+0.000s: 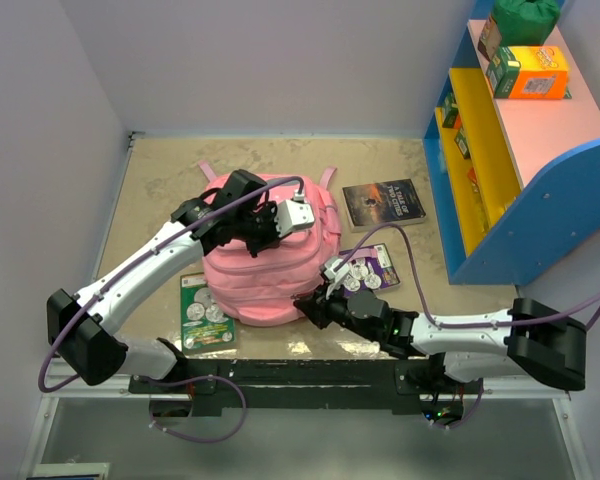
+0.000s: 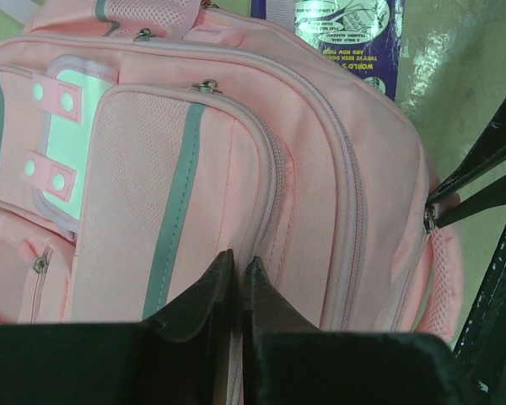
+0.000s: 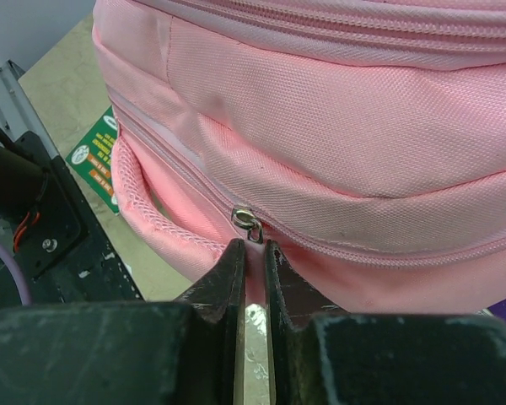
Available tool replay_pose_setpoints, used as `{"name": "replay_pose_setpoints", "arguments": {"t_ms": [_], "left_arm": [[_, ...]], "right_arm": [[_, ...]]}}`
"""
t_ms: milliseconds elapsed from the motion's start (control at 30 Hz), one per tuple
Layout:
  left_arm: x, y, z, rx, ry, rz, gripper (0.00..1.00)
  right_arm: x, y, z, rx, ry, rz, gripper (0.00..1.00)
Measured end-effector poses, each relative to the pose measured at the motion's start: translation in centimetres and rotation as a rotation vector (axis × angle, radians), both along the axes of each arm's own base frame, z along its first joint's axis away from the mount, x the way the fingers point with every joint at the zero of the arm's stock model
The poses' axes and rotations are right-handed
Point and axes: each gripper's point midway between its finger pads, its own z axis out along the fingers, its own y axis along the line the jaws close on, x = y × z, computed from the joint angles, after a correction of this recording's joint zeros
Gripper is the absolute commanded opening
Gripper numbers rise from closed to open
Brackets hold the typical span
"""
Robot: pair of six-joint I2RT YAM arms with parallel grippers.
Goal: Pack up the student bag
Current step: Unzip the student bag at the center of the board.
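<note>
I will next pull the partly open zip's tab with my right gripper to the left in the top view, around the student bag's corner by the green booklet (image 1: 232, 306) (image 3: 123, 116), and release it.
The student bag (image 1: 260, 275), a large pink backpack with grey trim, lies in the middle of the table. My left gripper (image 1: 272, 232) rests on its upper part. In the left wrist view the left gripper (image 2: 239, 263) is shut, pinching a fold of the student bag (image 2: 304, 152) beside the front pocket seam. My right gripper (image 1: 308, 303) is at the bag's near right side. It (image 3: 252, 246) is shut on the pink tab hanging from a metal zip pull (image 3: 247, 221) on the student bag (image 3: 346, 126). The zip there is partly open.
A green booklet (image 1: 205, 312) lies left of the bag, a purple booklet (image 1: 370, 270) right of it, and a dark book (image 1: 383, 202) further back. A blue, yellow and pink shelf (image 1: 500, 150) holding boxes stands along the right side.
</note>
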Motion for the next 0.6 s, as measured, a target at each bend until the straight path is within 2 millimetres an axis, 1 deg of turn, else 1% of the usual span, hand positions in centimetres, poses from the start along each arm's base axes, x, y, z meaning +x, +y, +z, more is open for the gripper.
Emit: {"name": "replay_pose_setpoints", "arguments": {"t_ms": [167,300,467,533,600], "left_arm": [[0.1,-0.1,0.3,-0.007,-0.004,0.003,0.00],[0.1,-0.1,0.3,-0.007,-0.001,0.006,0.00],[0.2,0.0,-0.4,0.007,0.016,0.010,0.00],[0.3,0.0,-0.7,0.014,0.027,0.016,0.00],[0.4,-0.1,-1.1,0.016,0.043,0.025,0.00]], "right_arm": [[-0.1,-0.2,0.5,-0.004,0.002,0.000,0.00],[0.1,0.2,0.8,-0.033,0.021,-0.003,0.00],[0.3,1.9,0.9,-0.131,0.063,-0.027,0.00],[-0.3,2.7,0.9,-0.180,0.054,-0.037,0.00],[-1.3,3.3,0.7,-0.232,0.040,-0.037,0.00]]}}
